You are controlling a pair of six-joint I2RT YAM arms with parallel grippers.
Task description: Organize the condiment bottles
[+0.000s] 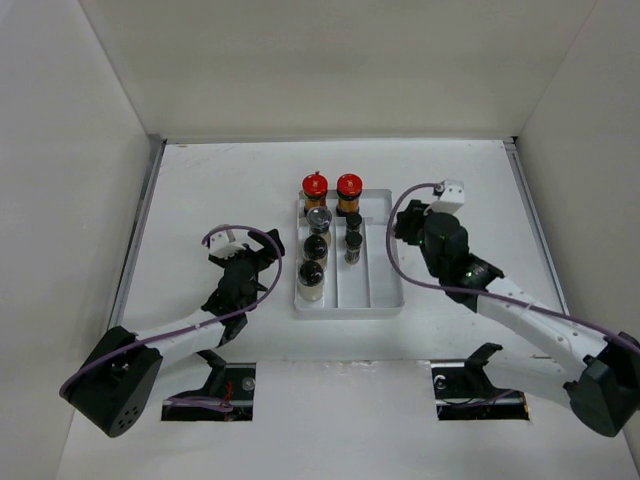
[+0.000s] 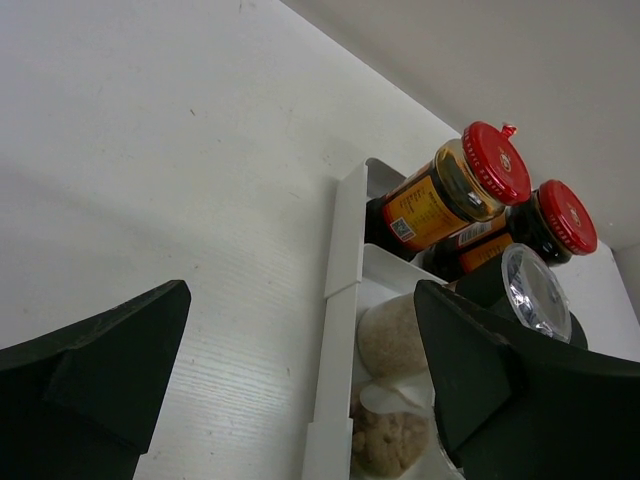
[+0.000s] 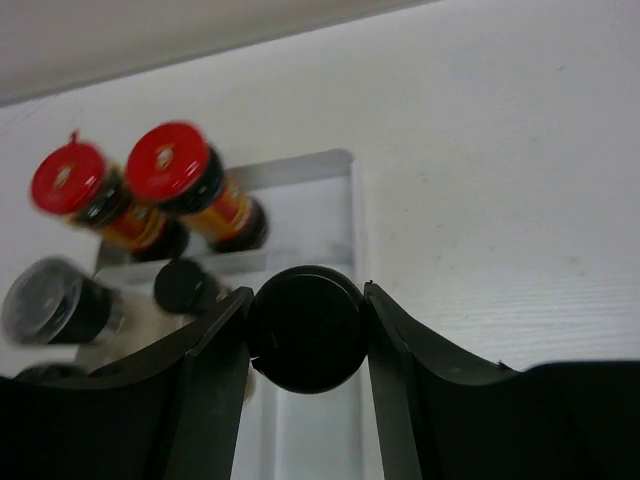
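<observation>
The robot's right gripper should move back over the empty near end of the tray's middle lane, which is below it and to its left in the top view, then go down and release.
The white divided tray [image 1: 375,290] holds two red-capped amber bottles [image 1: 314,187] at its far end. Three pale bottles with grey or black lids [image 1: 316,247] fill its left lane and two slim dark bottles [image 1: 353,245] stand in the middle lane. My right gripper [image 1: 408,226] is just right of the tray, shut on the black cap of a third slim dark bottle [image 3: 305,328]. The right gripper [image 3: 306,300] holds it beside the tray's right lane [image 3: 305,205]. My left gripper [image 1: 262,252] is open and empty, left of the tray. The left gripper [image 2: 300,390] is clear of the tray's left wall [image 2: 338,300].
White enclosure walls stand at the left, right and back. The red-capped bottles [image 2: 455,190] and a grey-lidded bottle [image 2: 535,290] are close to my left gripper's right finger [image 2: 500,380]. Two cut-outs sit at the table's near edge [image 1: 225,385].
</observation>
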